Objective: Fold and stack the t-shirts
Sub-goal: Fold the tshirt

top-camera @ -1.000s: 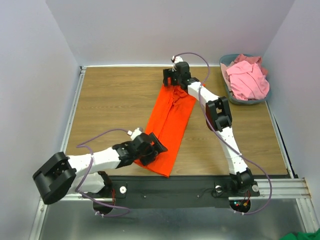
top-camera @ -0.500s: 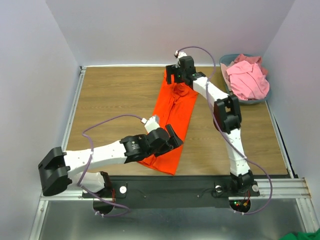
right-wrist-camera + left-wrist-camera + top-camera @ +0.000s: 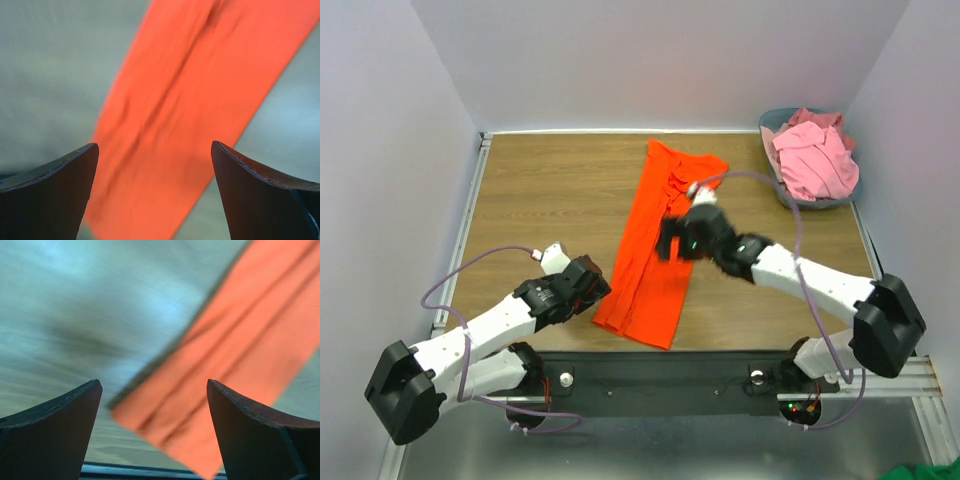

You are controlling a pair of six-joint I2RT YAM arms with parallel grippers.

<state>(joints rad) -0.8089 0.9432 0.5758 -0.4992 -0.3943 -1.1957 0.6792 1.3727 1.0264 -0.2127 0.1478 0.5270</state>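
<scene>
My left gripper needs to move down and back next and close on the strip's near corner on the rail side. That corner is below my left gripper, between its open fingers.
The orange-red t-shirt (image 3: 655, 250) lies flat on the table as a long narrow folded strip, running from the far middle to the near edge. My left gripper (image 3: 588, 288) is open and empty, just left of the strip's near end; the strip's corner shows between its fingers in the left wrist view (image 3: 225, 365). My right gripper (image 3: 672, 238) is open and empty, hovering over the middle of the strip, which fills the right wrist view (image 3: 190, 110). Pale pink t-shirts (image 3: 812, 155) are heaped in the basket.
The grey-blue plastic basket (image 3: 782, 190) stands at the far right corner. A metal rail (image 3: 470, 210) borders the table's left side, and the black base bar (image 3: 660, 380) runs along the near edge.
Both grippers have let go of the shirt. The right arm pulled back from the strip's far end to its middle. The left arm drew back leftward off the near end.
</scene>
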